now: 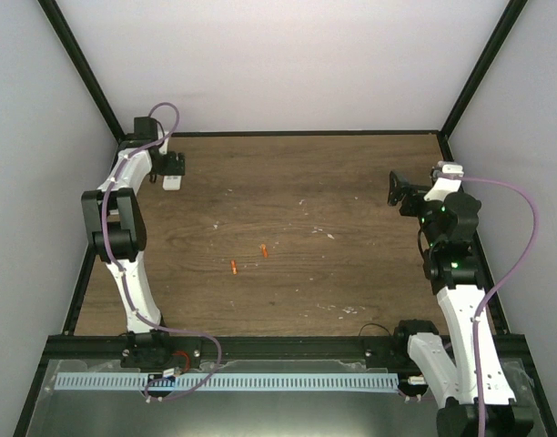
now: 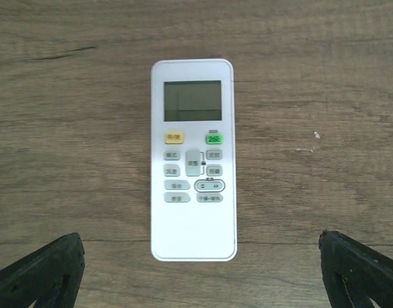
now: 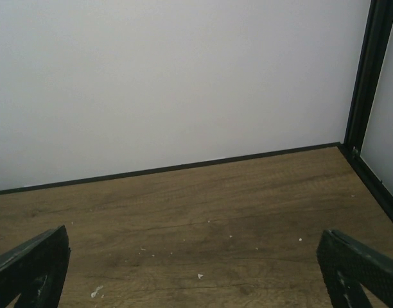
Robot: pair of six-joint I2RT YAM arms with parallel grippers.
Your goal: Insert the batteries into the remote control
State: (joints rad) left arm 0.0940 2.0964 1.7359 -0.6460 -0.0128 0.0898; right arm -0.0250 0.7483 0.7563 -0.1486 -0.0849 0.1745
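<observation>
The narrow body of the remote control lies between the open fingers of my left gripper, so I will lower that gripper to the remote control's button area (image 2: 194,171).
The white remote control (image 2: 193,160) lies face up on the wooden table, display and buttons showing; in the top view it (image 1: 172,183) sits at the far left, just under my left gripper (image 1: 174,165). My left gripper (image 2: 200,273) hovers above it, open and empty, fingers wide to either side. Two tiny orange batteries (image 1: 234,267) (image 1: 264,249) lie apart on the table's middle. My right gripper (image 1: 396,190) is at the far right, open and empty; in its wrist view (image 3: 193,269) it faces bare table and the back wall.
White walls and a black frame (image 1: 87,77) close in the table on three sides. Pale specks (image 1: 330,236) are scattered over the wood. A black rail (image 1: 288,347) runs along the near edge between the arm bases.
</observation>
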